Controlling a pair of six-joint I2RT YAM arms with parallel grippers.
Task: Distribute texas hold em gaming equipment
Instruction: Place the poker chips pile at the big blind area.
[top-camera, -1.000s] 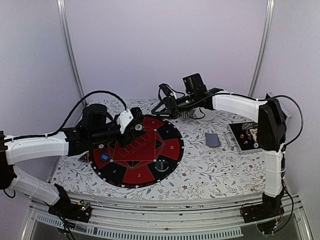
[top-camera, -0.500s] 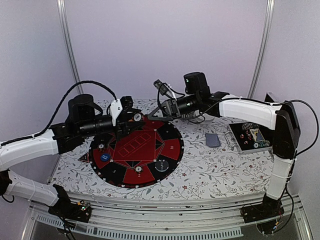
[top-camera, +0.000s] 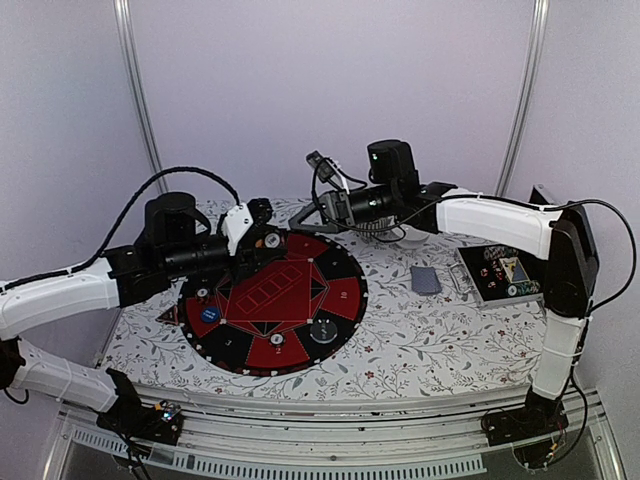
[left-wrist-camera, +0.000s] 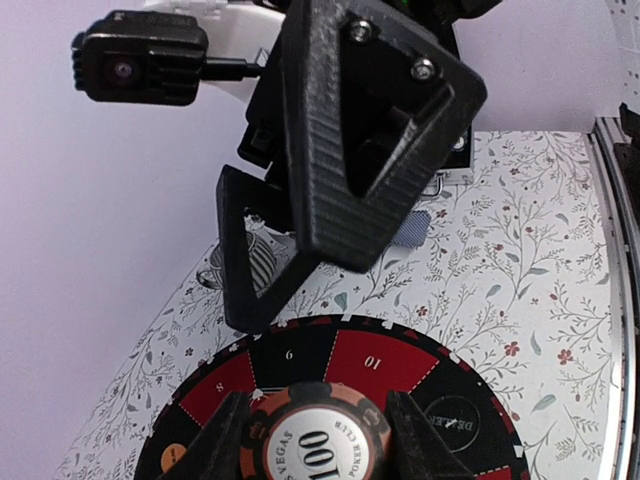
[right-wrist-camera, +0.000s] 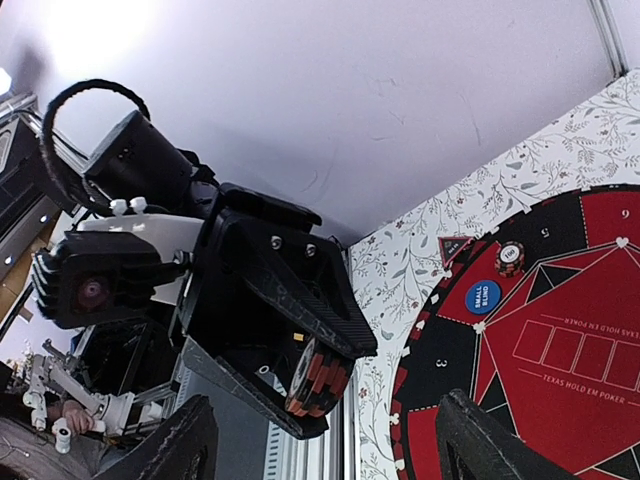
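Note:
My left gripper needs to turn outward next and go down to let go of the stack, matching the blue chip's stack, as the mat (top-camera: 262, 345) beside the orange chip is below it.
My left gripper (top-camera: 264, 240) is shut on a small stack of orange-and-black poker chips (left-wrist-camera: 315, 438), held edge-on above the far edge of the round mat (top-camera: 262, 345). From the right wrist the stack (right-wrist-camera: 318, 378) shows between the left fingers. My right gripper (top-camera: 301, 222) hovers open just right of it, facing the left gripper, with nothing between its fingers. On the mat lie a blue chip (top-camera: 210, 314), an orange-black chip (right-wrist-camera: 510, 257) and a dark dealer chip (top-camera: 322, 330). A grey-blue deck of cards (top-camera: 425, 280) rests on the cloth at the right.
A ribbed grey cup (left-wrist-camera: 262, 262) and a white bowl (top-camera: 412, 232) stand at the back behind the right gripper. A dark box (top-camera: 498, 272) lies at the far right. The floral cloth (top-camera: 420, 340) covers the table.
The left gripper, already in the air with the chips, rose a little. The right gripper swept left and higher to face it, and its fingers narrowed a little.

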